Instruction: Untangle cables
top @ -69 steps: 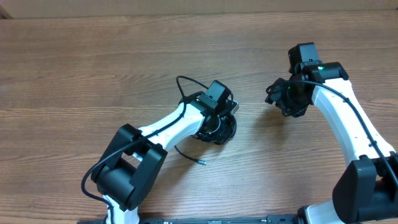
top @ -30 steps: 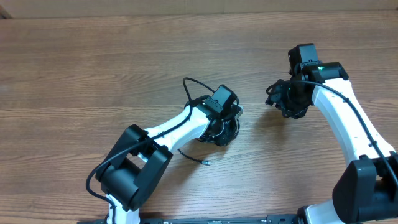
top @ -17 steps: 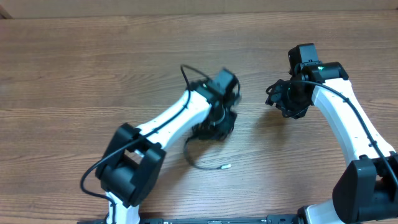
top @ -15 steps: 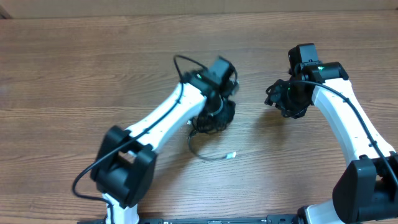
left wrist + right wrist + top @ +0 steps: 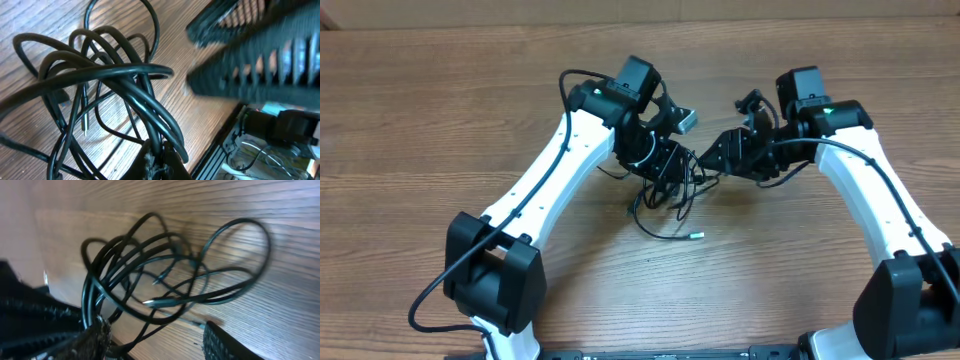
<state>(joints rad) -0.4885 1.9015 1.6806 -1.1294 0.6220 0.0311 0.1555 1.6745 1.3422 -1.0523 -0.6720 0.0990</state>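
Observation:
The left gripper draws the strands to the left in the overhead view next, over to bare tabletop. This stretches the bunched tangle, and the gripper then releases them.
A tangle of black cables hangs at the table's middle, raised off the wood, with one loose plug end lying on the table. My left gripper is shut on several strands at the top of the tangle; the left wrist view shows its jaws pinching the cables. My right gripper is open and close to the tangle's right side. In the right wrist view its two fingers are partly open with the cable loops just ahead of them. Its blurred fingers show in the left wrist view.
The wooden table runs wide to the left and the far side. The two arms meet near the middle, their grippers a few centimetres apart. The rig's frame edge lies along the near side.
My left gripper has risen and moved back-left, lifting the tangle off the table so loops hang down. My right gripper has swung left toward the tangle.

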